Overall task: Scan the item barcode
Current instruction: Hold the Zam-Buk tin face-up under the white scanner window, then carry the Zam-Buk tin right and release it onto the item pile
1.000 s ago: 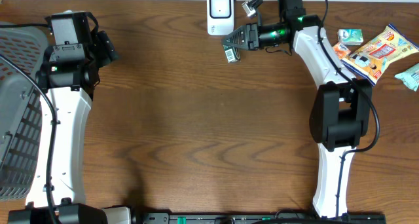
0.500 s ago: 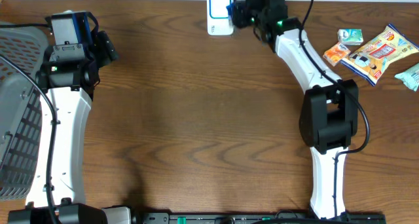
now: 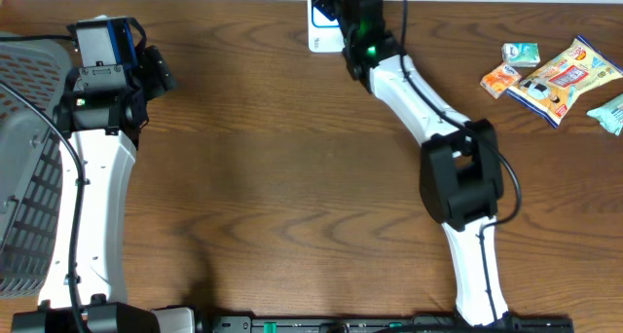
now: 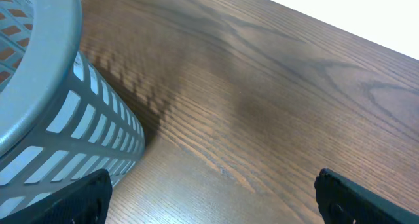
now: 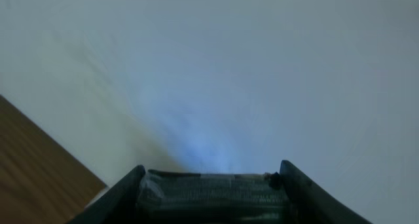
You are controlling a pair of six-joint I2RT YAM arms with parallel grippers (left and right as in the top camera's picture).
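Observation:
The small packets lie to the right in the overhead view, so I need to swing my right gripper that way next and release the item beside them.
The item is a dark packet in clear wrap, and my right gripper is shut on it, a finger on each side. Just ahead of it a white surface with a bluish glow fills the right wrist view. From overhead, my right gripper hangs over the white scanner at the table's back edge and covers most of it. The item is hidden there. My left gripper stays at the far left, open, with only bare wood between its fingertips.
A grey slatted basket stands at the left edge, close beside my left gripper, and it also shows in the left wrist view as a basket wall. A yellow snack bag and small packets lie at the back right.
My right arm has swung left and back with the item, from right of the scanner to over it. The left arm has not moved.

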